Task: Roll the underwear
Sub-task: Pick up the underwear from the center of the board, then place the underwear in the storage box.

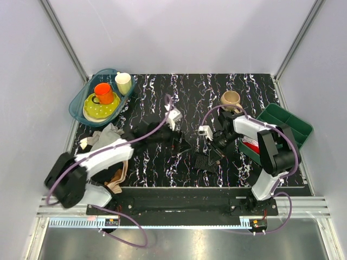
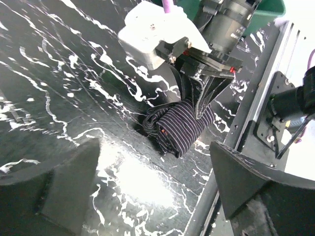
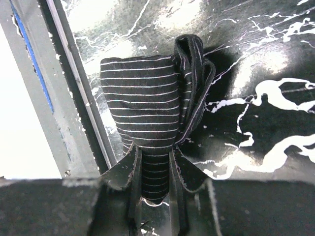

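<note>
My right gripper lifts the roll across, outward and to the right in the top view next, lowers it onto the green tray's empty far end and releases it.
The underwear is a rolled black bundle with thin pale stripes, lying on the black marbled table near its front edge. My right gripper is shut on one end of the roll, with a finger pressed on each side. In the top view the right gripper sits over the underwear at centre front. In the left wrist view the underwear lies ahead, with the right gripper clamped on it from above. My left gripper is open and empty, a short way left of the roll.
A blue basin at back left holds an orange cup, a yellow-green plate and a cream cup. A tan mug stands behind the right arm. A green tray is at the right. A pile of clothes lies at the left. The metal rail runs beside the roll.
</note>
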`<state>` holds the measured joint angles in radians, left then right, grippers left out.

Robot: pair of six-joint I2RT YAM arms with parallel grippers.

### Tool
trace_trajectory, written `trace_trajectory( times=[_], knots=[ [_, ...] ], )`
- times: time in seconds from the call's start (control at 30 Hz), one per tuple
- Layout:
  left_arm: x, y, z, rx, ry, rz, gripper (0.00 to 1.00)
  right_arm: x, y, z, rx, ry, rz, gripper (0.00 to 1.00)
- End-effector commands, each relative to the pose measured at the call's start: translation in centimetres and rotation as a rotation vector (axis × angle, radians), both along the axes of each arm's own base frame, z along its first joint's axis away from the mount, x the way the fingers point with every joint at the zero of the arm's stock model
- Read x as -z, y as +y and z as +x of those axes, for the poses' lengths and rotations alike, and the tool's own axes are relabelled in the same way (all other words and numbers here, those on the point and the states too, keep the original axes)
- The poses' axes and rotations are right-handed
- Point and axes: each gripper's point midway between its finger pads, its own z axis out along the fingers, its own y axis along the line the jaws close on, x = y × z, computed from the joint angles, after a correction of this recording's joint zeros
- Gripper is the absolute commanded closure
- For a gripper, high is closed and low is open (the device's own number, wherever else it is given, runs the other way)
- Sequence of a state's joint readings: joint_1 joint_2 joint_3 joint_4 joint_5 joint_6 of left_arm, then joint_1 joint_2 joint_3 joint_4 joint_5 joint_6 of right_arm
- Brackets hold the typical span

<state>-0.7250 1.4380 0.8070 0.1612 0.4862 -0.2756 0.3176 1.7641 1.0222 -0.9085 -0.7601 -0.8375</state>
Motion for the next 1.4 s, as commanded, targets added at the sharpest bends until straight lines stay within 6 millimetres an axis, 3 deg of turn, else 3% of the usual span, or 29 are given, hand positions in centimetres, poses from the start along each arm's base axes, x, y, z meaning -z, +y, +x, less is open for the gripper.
trace_trajectory(
  times=[0.0,0.13,0.2,0.3,0.4,0.5,0.63,0.73,0.77,0.83,0.87,1.0,1.37],
  knots=[
    [-5.9,4.6,0.5,-0.089,-0.201,0.071,0.01,-4.0,-0.6,1.6,0.001,-0.110,0.041,0.89],
    [-11.1,8.3,-0.3,-0.155,-0.315,0.106,0.01,-6.2,-1.7,2.2,-0.003,-0.175,0.045,0.90],
    [-12.2,10.3,-1.5,-0.171,-0.349,0.135,0.01,-7.2,-2.3,2.4,0.010,-0.194,0.040,0.90],
    [-11.9,13.5,-2.1,-0.237,-0.401,0.215,0.01,-9.0,-3.2,3.0,0.041,-0.249,0.048,0.90],
    [-9.7,15.5,-2.8,-0.279,-0.411,0.266,0.01,-10.9,-4.4,4.0,0.073,-0.308,0.038,0.91],
    [-9.1,15.5,-3.3,-0.274,-0.422,0.239,0.01,-13.0,-6.5,5.6,0.140,-0.338,0.035,0.91],
    [-9.2,15.5,-3.4,-0.265,-0.421,0.243,0.01,-14.8,-10.9,7.7,0.227,-0.389,-0.015,0.91],
    [-8.6,15.4,-3.6,-0.253,-0.399,0.254,0.01,-16.0,-15.4,9.1,0.288,-0.441,-0.079,0.91],
    [-8.5,15.3,-3.7,-0.245,-0.396,0.254,0.01,-16.6,-17.7,9.6,0.331,-0.456,-0.118,0.91],
    [-8.7,15.2,-3.8,-0.238,-0.397,0.247,0.01,-17.0,-20.0,10.4,0.330,-0.479,-0.145,0.91],
    [-8.7,15.2,-3.9,-0.237,-0.394,0.246,0.01,-17.0,-21.9,10.6,0.362,-0.483,-0.167,0.91],
    [-8.6,15.4,-3.8,-0.244,-0.397,0.249,0.01,-15.7,-25.5,11.9,0.349,-0.489,-0.203,0.90],
    [-7.7,15.7,-3.3,-0.263,-0.378,0.286,0.01,-9.4,-28.8,14.3,0.218,-0.469,-0.235,0.90]
  ],
)
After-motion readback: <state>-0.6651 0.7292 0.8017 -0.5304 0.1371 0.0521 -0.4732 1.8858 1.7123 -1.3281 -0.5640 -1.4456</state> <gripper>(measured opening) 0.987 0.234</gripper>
